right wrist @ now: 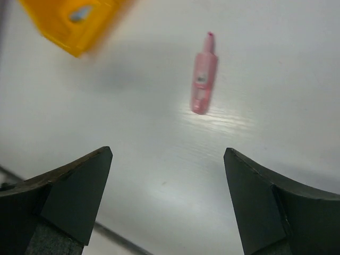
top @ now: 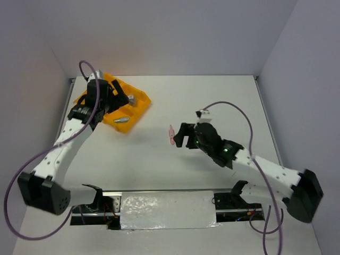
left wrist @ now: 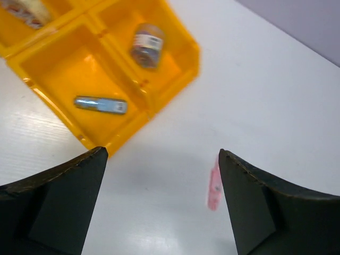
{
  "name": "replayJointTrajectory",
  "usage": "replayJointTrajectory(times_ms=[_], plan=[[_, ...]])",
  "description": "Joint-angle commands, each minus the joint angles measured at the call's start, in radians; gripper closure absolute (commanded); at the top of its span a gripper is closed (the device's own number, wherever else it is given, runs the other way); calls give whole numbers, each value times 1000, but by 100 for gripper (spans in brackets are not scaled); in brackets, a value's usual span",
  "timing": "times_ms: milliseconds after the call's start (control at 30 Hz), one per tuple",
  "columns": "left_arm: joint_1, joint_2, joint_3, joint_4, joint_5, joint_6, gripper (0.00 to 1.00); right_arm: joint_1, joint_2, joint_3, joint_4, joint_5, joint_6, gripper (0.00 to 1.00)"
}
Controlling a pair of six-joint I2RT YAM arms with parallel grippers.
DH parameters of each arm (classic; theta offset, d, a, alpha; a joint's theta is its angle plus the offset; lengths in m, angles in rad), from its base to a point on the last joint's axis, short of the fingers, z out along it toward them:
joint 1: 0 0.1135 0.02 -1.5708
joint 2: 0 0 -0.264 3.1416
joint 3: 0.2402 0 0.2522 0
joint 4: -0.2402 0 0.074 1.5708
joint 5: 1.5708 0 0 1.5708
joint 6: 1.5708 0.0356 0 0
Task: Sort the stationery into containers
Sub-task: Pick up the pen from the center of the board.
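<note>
The pink piece's thick near end (top: 172, 141) lies outside the tray (top: 142, 108). My right gripper moves down and to the left in the top view onto that end next.
The orange-yellow tray (top: 142, 108) lies at the far left. In the left wrist view the tray (left wrist: 48, 90) holds a light-blue piece (left wrist: 101, 104) in one compartment, a small grey-topped jar (left wrist: 147, 45) in the adjoining one, and a beige tape ring (left wrist: 24, 10) at the picture's top edge. A pink piece (top: 171, 134) lies alone on the white table; it also shows in the left wrist view (left wrist: 214, 186) and the right wrist view (right wrist: 203, 79). My left gripper (top: 121, 97) is open and empty over the tray, shown open in its wrist view (left wrist: 162, 154). My right gripper (top: 179, 136) is open and empty just right of the pink piece, which lies ahead of its jaws (right wrist: 167, 151).
A corner of the tray (right wrist: 64, 32) shows at the top left of the right wrist view. Grey walls enclose the table on three sides. A foil-covered plate (top: 167, 210) and wiring sit between the arm bases at the near edge.
</note>
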Motion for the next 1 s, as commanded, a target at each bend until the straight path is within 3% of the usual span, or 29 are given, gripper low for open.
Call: replayJointTrajectory(times_ms=[0, 100, 200, 267, 367, 500, 800, 967], plan=[[-41, -152, -85, 4, 158, 168, 1, 0, 207, 134, -148, 95, -25, 6], [-61, -305, -215, 5, 254, 250, 1, -2, 402, 228, -180, 129, -55, 9], [-67, -488, -393, 60, 237, 245, 1, -2, 552, 323, -191, 155, -81, 14], [-72, -561, -415, 33, 222, 248, 1, 1, 641, 357, -164, 87, -134, 21], [-102, -596, -412, 15, 171, 252, 1, 4, 756, 444, -194, 97, -140, 26], [-105, -562, -402, 10, 205, 262, 1, 3, 862, 536, -226, 115, -135, 31], [-104, -550, -402, 10, 220, 273, 1, -13, 961, 556, -201, 102, -117, 39], [-104, -527, -400, 11, 232, 275, 1, -22, 976, 532, -158, 60, -117, 60]])
